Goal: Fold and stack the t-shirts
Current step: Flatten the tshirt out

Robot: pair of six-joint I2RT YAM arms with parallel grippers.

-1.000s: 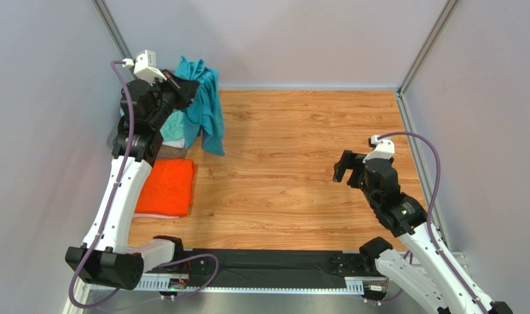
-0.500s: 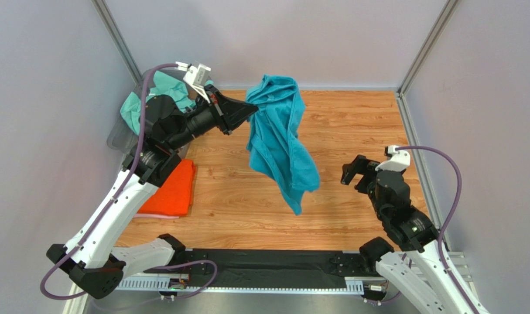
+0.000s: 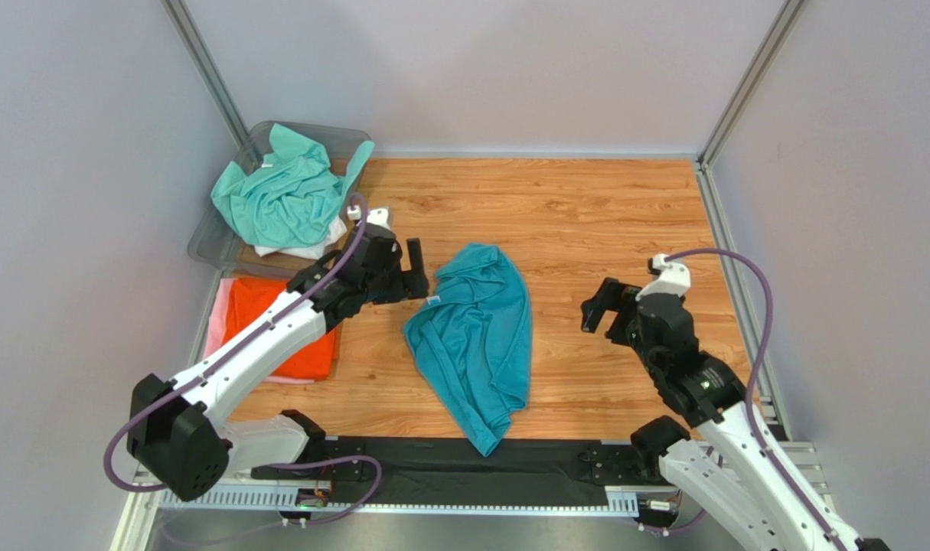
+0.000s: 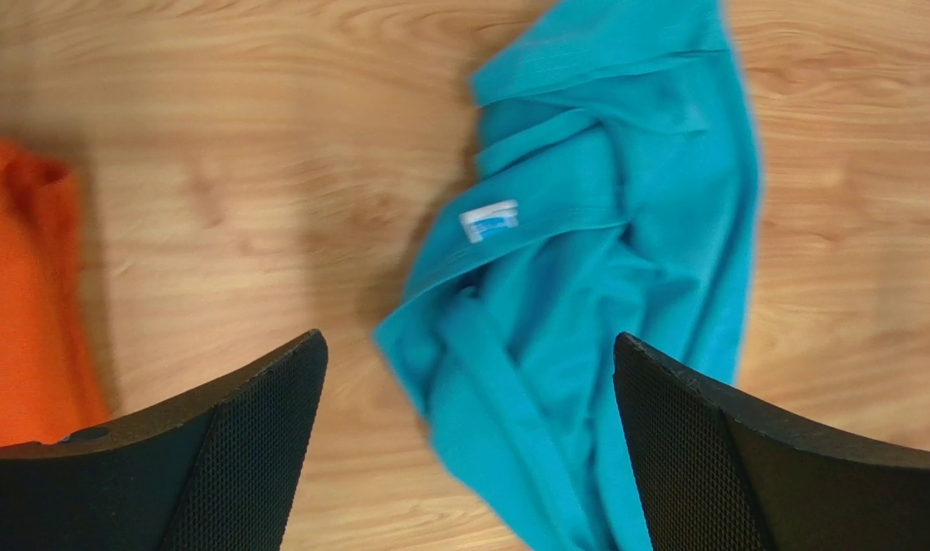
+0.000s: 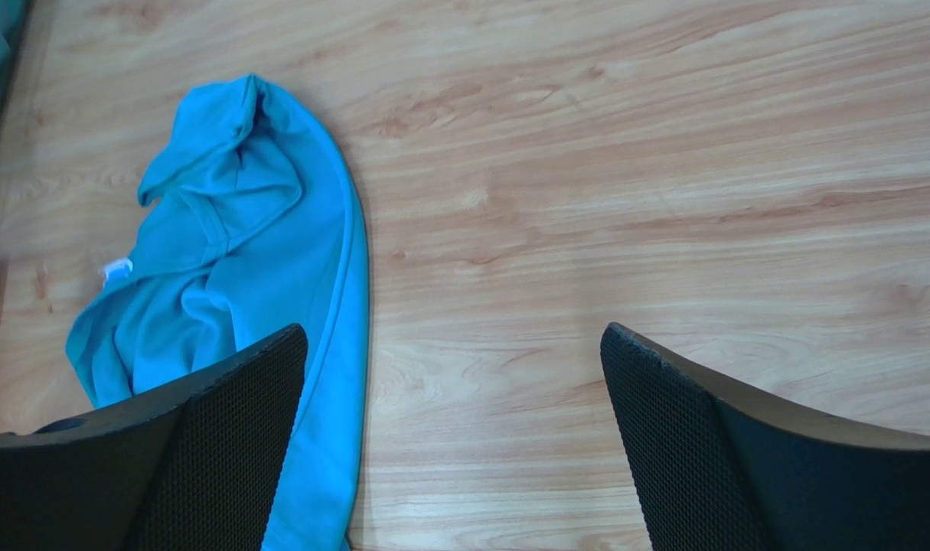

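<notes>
The bunched fold's pointed corner [image 3: 409,331] [image 4: 391,332] is below my left gripper and closer to my base, sticking out onto bare wood. My left gripper will move down and back onto it next.
A teal-blue t-shirt [image 3: 475,339] lies crumpled on the wooden table, its white neck label facing up [image 4: 489,219]. My left gripper [image 3: 418,276] hovers open just left of its collar end; in the left wrist view its jaws [image 4: 467,344] stand wide above the cloth [image 4: 619,230], holding nothing. My right gripper [image 3: 596,310] is open to the right of the shirt, over bare wood [image 5: 453,333], with the shirt [image 5: 239,264] off to its left. An orange t-shirt [image 3: 276,327] lies folded on a pale pink one [image 3: 216,327]. Mint-green [image 3: 283,195] and white [image 3: 308,247] t-shirts fill the bin.
The clear grey bin [image 3: 320,132] stands in the back left corner against the wall. Grey walls close in the table on three sides. A black strip [image 3: 481,465] runs along the near edge between the arm bases.
My left arm swung the teal-blue shirt from the bin out over the table, opened and let it go. The shirt now lies crumpled on the wood. The right arm barely shifted.
</notes>
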